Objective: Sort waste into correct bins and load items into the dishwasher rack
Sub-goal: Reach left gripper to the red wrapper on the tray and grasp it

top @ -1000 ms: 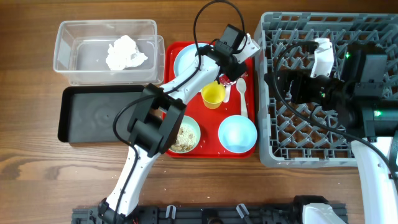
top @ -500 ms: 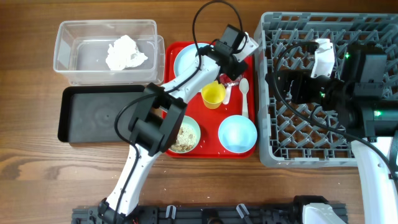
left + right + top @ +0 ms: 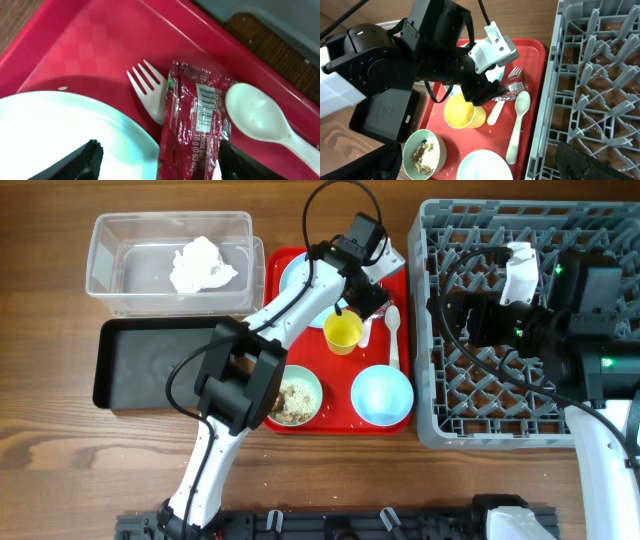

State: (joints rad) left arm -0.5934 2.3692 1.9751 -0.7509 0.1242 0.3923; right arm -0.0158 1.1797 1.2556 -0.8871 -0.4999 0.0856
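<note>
The left gripper needs to lower a little over the tray next before it closes its fingers on the red wrapper's near part, since that part still lies just below the opening between them.
My left gripper point(image 3: 157, 157) is open over the far part of the red tray point(image 3: 335, 395). The red snack wrapper point(image 3: 195, 125) sits just below the opening between its jaws, lying across the white fork point(image 3: 147, 90) beside the white spoon point(image 3: 255, 115). The pale blue plate point(image 3: 65, 130) is under the left jaw. The yellow cup point(image 3: 343, 332), the green bowl of rice and scraps point(image 3: 297, 398) and the light blue bowl point(image 3: 381, 395) stand on the tray. The napkin point(image 3: 203, 265) lies in the clear tub point(image 3: 130, 265). My right gripper point(image 3: 480, 155) is open and empty above the grey rack point(image 3: 500, 410).
The black tray point(image 3: 160, 365) lies left of the red tray, in front of the clear tub. The rack's left wall point(image 3: 545, 100) runs close along the red tray's right edge. Rice grains are scattered on the wooden table in front.
My left wrist has shifted back and to the left over the tray. The spoon has shifted a little to the right. The right arm has not moved.
</note>
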